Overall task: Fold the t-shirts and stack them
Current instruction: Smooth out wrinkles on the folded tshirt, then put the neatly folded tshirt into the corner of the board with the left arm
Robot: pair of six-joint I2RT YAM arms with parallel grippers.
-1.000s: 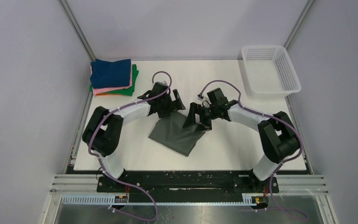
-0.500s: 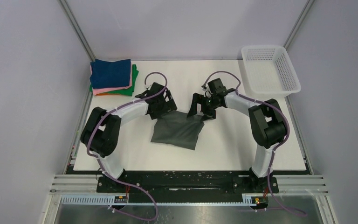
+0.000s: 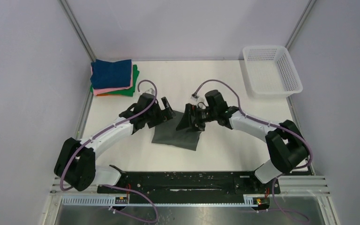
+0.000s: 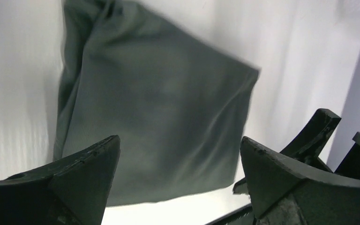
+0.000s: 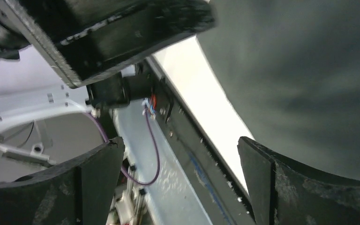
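Observation:
The shirt's layered side edge is outside my fingers, so I need to move my left gripper to the left in the wrist view and lower it with a finger on each side of that edge.
A dark grey-green t-shirt, folded to a rough square, lies flat near the middle of the white table. It fills much of the left wrist view and the upper right of the right wrist view. My left gripper is open and empty just above the shirt's far left corner. My right gripper is open and empty over the shirt's far right edge. A stack of folded shirts sits at the far left: navy blue on top, then pink, orange and green.
A white plastic mesh basket stands at the far right corner. The two grippers are close together over the shirt. Grey enclosure walls and metal posts bound the table. The black base rail runs along the near edge.
Both grippers have let go of the shirt, which now lies folded and flat. The left arm has stretched out higher and leftward; the right gripper moved nearer and left over the shirt.

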